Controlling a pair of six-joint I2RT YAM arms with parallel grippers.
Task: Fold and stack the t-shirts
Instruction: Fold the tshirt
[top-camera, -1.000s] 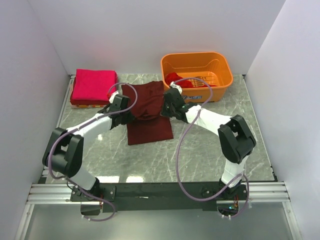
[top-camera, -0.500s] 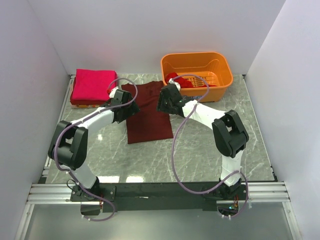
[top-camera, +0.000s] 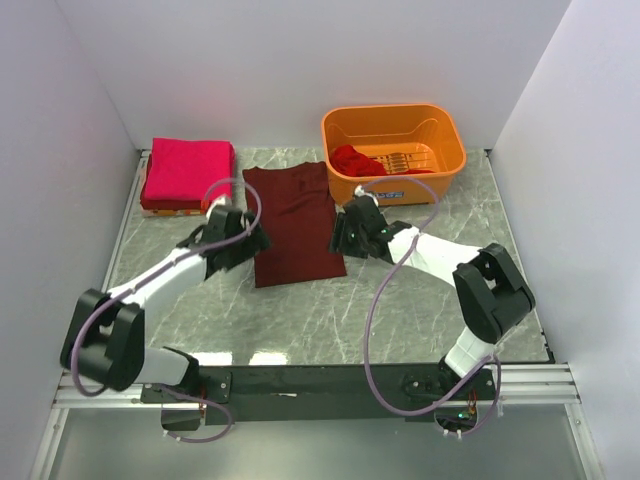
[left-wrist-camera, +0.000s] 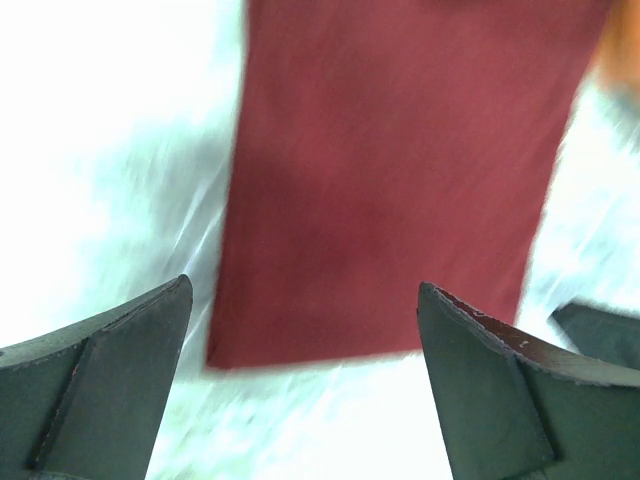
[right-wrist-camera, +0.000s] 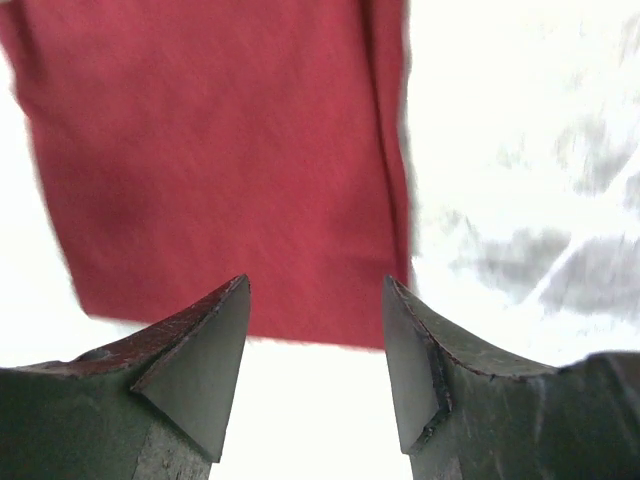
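The maroon t-shirt's near corner (top-camera: 258, 283) (left-wrist-camera: 217, 357) lies flat beside this arm and shows between my left gripper's open fingers, so my left gripper should go down and pull back onto it next.
The dark maroon t-shirt (top-camera: 292, 225) lies flat on the table as a long folded rectangle. My left gripper (top-camera: 256, 243) stands open just off its left edge, nothing between the fingers. My right gripper (top-camera: 341, 237) is open beside its right edge, also empty. The left wrist view shows the maroon t-shirt (left-wrist-camera: 400, 170) ahead of the wide-open left gripper (left-wrist-camera: 305, 290). In the right wrist view the same maroon t-shirt (right-wrist-camera: 220, 150) lies beyond the open right gripper (right-wrist-camera: 315, 285). A folded pink-red t-shirt (top-camera: 187, 172) sits at the back left. A brighter red t-shirt (top-camera: 356, 160) lies bunched in the basket.
The orange plastic basket (top-camera: 440, 150) stands at the back right, close to the maroon shirt's far right corner. White walls close in the left, back and right sides. Each arm trails a purple cable (top-camera: 375, 300) over the marble table (top-camera: 300, 320).
Both grippers opened and let go of the maroon shirt, whose lifted fold now lies flat. Both arms then drew back toward the near side.
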